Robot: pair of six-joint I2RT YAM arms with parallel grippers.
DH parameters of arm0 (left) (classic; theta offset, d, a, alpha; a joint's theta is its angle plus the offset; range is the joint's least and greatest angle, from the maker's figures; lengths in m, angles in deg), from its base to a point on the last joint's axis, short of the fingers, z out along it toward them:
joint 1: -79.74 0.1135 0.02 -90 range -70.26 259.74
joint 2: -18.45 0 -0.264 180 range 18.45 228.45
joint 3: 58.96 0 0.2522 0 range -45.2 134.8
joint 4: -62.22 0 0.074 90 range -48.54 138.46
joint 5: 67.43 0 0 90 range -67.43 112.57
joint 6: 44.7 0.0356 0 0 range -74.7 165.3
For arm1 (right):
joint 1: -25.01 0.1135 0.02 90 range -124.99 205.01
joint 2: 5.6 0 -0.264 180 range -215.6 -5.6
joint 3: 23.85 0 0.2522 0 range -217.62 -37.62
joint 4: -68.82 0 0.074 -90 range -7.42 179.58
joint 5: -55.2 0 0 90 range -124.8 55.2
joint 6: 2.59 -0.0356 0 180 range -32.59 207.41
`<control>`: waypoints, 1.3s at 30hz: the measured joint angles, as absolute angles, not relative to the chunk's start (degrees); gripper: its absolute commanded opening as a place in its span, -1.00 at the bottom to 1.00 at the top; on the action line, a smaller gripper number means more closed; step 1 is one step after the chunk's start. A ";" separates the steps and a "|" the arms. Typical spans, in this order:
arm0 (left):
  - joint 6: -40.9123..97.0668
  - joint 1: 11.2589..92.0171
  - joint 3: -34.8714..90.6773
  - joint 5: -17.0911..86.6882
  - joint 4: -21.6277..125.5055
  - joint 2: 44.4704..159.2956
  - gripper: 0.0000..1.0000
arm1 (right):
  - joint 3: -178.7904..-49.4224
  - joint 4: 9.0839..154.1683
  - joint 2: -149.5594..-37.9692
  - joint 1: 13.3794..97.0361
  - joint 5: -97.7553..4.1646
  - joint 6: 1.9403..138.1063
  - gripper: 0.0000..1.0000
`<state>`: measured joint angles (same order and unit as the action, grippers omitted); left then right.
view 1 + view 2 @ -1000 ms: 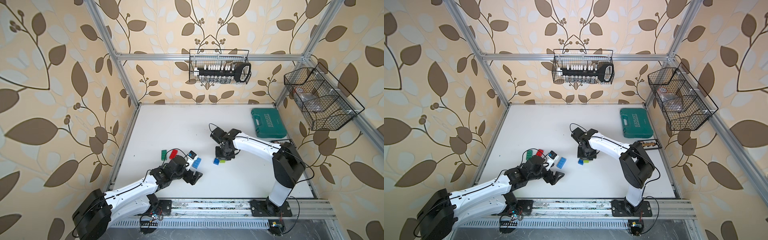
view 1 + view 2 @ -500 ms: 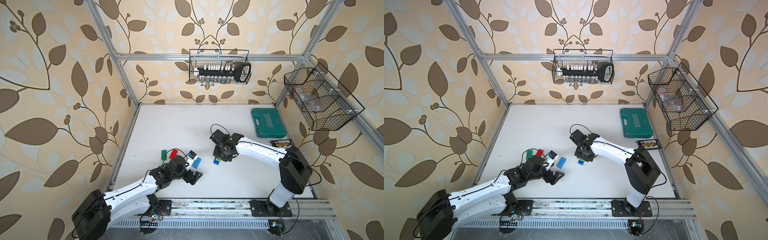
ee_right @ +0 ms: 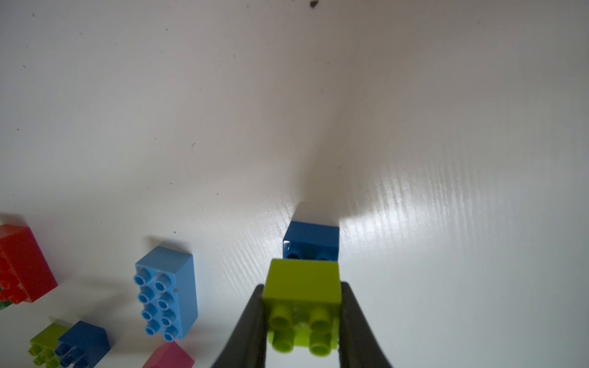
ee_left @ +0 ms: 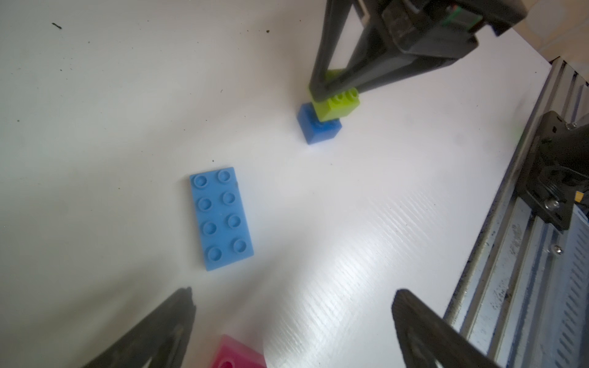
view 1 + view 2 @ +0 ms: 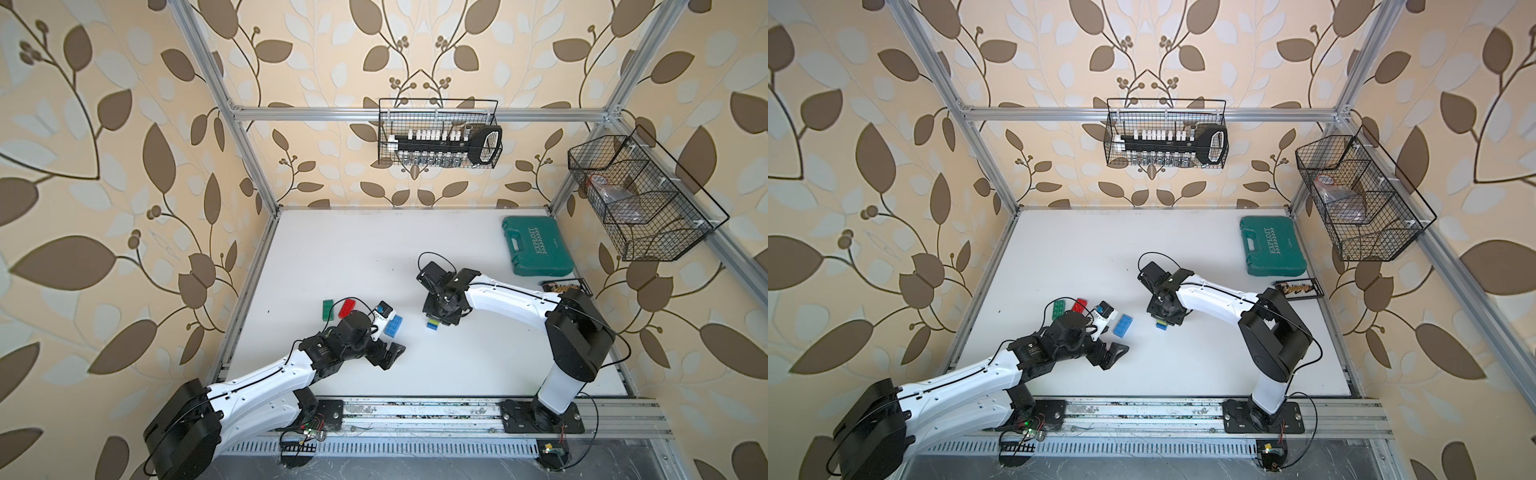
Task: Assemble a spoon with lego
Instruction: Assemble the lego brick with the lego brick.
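I should next move my right gripper over the dark blue brick point(image 3: 311, 248) and press down before letting go, because its studs still show past the lime brick's edge.
My right gripper point(image 5: 437, 319) is shut on a lime brick point(image 3: 302, 280), its fingers point(image 4: 334, 73) clamping both sides. The lime brick point(image 4: 339, 105) is held just above a dark blue brick point(image 4: 318, 129) that stands on the table, offset to one side. My left gripper point(image 5: 390, 356) hangs open and holds nothing, with a pink brick point(image 4: 237, 353) on the table just below it. More lego lies loose: a light blue brick point(image 5: 393, 325), a red brick point(image 5: 346, 307), a green brick point(image 5: 327, 310) and a small lime-and-blue pair point(image 3: 70, 344). No spoon shows in any view.
A teal tool case point(image 5: 538, 245) lies at the back right, with a small black tray point(image 5: 563, 286) near it. Wire baskets hang on the back wall point(image 5: 438, 135) and the right wall point(image 5: 640, 199). A metal rail point(image 5: 415, 411) runs along the front edge.
My right gripper has shifted a little to the left with the lime brick and now stands over the dark blue brick. The left arm has not moved.
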<state>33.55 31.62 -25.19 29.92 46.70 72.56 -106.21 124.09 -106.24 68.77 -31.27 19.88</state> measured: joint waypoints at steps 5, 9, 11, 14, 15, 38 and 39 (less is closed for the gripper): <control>33.55 31.62 -25.19 29.90 46.70 72.56 0.98 | -105.56 123.72 -106.39 68.77 -31.64 19.88 -0.84; 33.55 31.62 -25.19 29.68 46.70 72.58 0.98 | -105.47 122.98 -107.27 68.77 -31.99 19.88 -0.84; 33.55 31.62 -25.19 29.53 46.70 72.58 0.98 | -105.47 122.54 -107.29 68.75 -32.16 19.90 -0.84; 33.55 31.62 -25.19 29.09 46.70 72.58 0.98 | -105.47 122.26 -107.33 68.75 -32.21 19.90 -0.84; 33.53 31.62 -25.19 28.96 46.70 72.58 0.98 | -105.47 122.19 -107.35 68.75 -32.21 19.90 -0.84; 33.51 31.62 -25.19 27.17 46.63 72.25 0.98 | -116.18 129.80 -116.62 68.25 -32.40 29.85 -0.87; 33.51 31.62 -25.19 27.15 46.61 72.06 0.98 | -116.66 129.93 -117.02 68.18 -32.27 30.72 -0.86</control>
